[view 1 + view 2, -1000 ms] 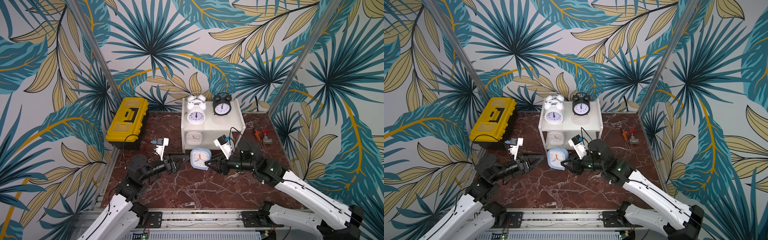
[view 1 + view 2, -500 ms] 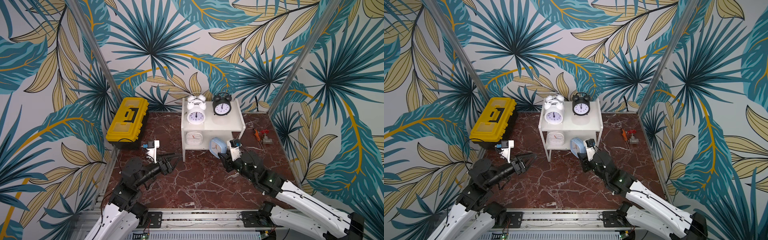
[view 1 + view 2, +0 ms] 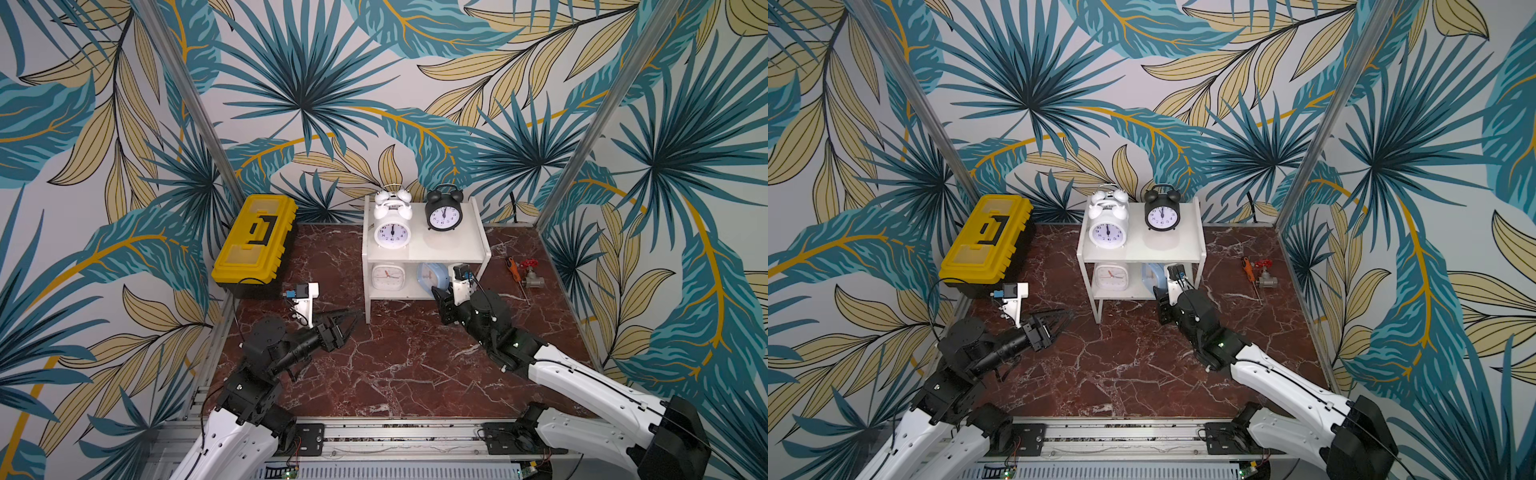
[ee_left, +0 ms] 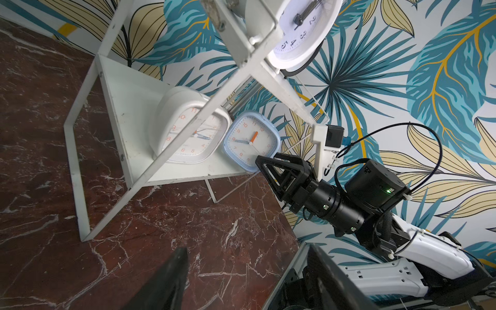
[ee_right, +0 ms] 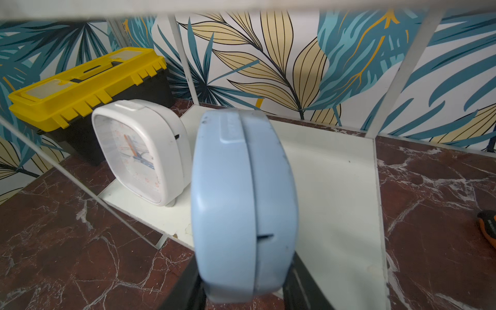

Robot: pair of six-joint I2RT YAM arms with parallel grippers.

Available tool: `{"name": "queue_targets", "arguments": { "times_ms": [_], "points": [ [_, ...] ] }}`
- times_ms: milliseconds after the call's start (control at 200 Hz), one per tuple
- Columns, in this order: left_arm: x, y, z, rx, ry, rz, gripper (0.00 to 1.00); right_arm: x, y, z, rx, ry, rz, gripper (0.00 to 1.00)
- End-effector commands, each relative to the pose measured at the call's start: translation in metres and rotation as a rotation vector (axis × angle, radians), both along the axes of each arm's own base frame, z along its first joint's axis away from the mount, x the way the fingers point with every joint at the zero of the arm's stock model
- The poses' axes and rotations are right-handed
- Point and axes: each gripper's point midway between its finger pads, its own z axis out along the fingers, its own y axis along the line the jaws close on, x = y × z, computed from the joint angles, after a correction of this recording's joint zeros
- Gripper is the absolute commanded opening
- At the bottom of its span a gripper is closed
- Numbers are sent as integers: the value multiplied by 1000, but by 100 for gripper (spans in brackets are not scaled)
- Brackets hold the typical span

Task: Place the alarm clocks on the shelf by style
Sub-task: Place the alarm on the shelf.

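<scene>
My right gripper eases toward the white rounded-square clock and down to the lower board's front (image 3: 413, 291) (image 5: 187, 227) next, then releases, since the clock matches the light blue one's shape.
The white two-tier shelf (image 3: 440, 246) stands at the back. Its top board carries two white twin-bell alarm clocks (image 3: 392, 233), one behind the other, and a black one (image 3: 444, 212). A white rounded-square clock (image 3: 388, 276) stands on the lower board. My right gripper (image 3: 441, 291) is shut on the light blue square clock (image 3: 430, 275) at the lower board's front right. In the right wrist view the blue clock (image 5: 241, 201) stands edge-on between the fingers (image 5: 188, 279), over the board's front edge (image 5: 335, 188). My left gripper (image 3: 345, 318) hangs open above the floor, left of the shelf's leg.
A yellow-and-black toolbox (image 3: 255, 245) lies at the back left by the wall. An orange screwdriver (image 3: 514, 270) and a red-handled valve (image 3: 532, 278) lie to the right of the shelf. Metal corner posts flank the brown marble floor (image 3: 395, 365).
My right gripper carried the light blue clock from the middle of the floor back to the shelf's lower tier. My left arm drew away to the left, staying open.
</scene>
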Motion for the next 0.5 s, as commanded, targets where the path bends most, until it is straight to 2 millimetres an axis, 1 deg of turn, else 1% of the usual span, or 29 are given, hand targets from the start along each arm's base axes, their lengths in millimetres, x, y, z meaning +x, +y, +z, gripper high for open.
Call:
{"name": "queue_targets", "arguments": {
  "times_ms": [0,170,351,491],
  "points": [
    [0,3,-10,12,16,12,73,6,7,8,27,-48,21,22],
    [0,3,-14,21,25,10,72,10,9,-2,23,-45,23,24],
    [0,3,-15,25,27,11,72,14,11,-17,7,-23,27,30],
    [0,3,-15,25,26,12,72,16,7,-21,5,-28,2,34]
  ]
}}
